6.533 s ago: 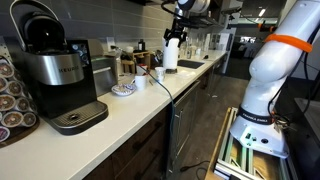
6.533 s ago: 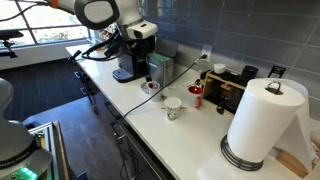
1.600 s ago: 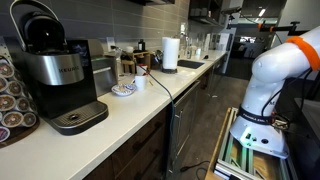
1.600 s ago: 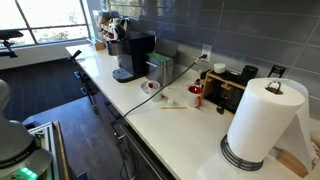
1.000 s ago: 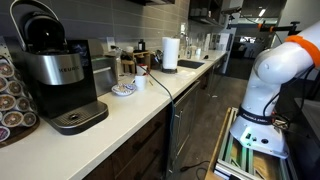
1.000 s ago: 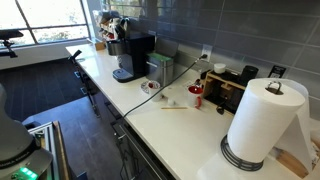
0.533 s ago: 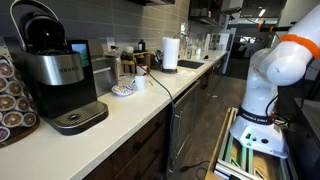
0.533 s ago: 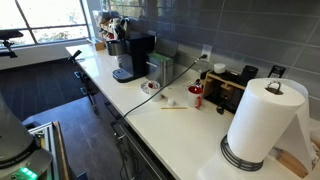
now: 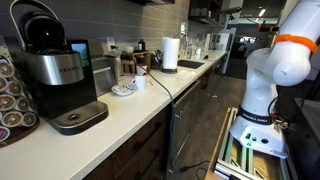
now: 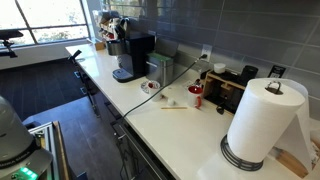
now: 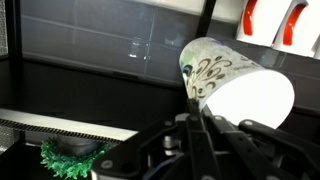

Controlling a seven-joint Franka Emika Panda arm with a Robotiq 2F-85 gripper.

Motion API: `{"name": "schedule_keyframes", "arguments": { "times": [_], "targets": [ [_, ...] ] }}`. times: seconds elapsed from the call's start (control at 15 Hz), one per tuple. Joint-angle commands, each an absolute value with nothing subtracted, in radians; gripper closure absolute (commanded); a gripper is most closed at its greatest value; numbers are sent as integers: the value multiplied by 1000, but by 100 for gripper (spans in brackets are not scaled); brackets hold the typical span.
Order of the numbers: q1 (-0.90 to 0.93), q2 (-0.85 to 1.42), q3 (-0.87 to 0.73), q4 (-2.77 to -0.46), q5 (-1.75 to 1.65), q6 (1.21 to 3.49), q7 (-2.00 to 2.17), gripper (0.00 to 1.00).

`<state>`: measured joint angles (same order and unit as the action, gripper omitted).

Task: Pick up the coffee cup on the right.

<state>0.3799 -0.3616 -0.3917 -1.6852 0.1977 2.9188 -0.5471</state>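
Observation:
My gripper still holds the white cup tilted by its rim, so it should turn and bring the cup toward the red-and-white things beyond. Then it should let go of the white cup's rim.
The coffee cup (image 10: 196, 95), small and white with a red inside and handle, stands on the white counter (image 10: 165, 125) next to a black appliance (image 10: 232, 88). My gripper (image 11: 195, 101) shows only in the wrist view. It is shut on the rim of a white cup with a brown pattern (image 11: 235, 85), which it holds tilted in the air, away from the counter. Neither exterior view shows the gripper or this white cup. Only the arm's white body with its orange ring (image 9: 272, 70) shows beside the counter.
A coffee maker (image 10: 133, 57) stands at the counter's far end and looms close in an exterior view (image 9: 55, 75). A tall paper-towel roll (image 10: 262, 120) stands near the camera. A small plate (image 9: 123, 90) and a wooden stirrer (image 10: 172, 108) lie on the counter.
The arm's upper link with the orange ring has swung a little up and to the left in an exterior view. The patterned white cup has been lifted off the counter.

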Motion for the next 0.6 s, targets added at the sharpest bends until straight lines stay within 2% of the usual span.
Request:
{"name": "schedule_keyframes", "arguments": {
  "times": [0.0,0.33,0.53],
  "targets": [
    [380,-360,-392,-1679,198,2919,-548,99],
    [411,-172,-412,-1624,200,3210,-582,99],
    [439,-95,-429,-1606,182,3248,-633,99]
  ]
}}
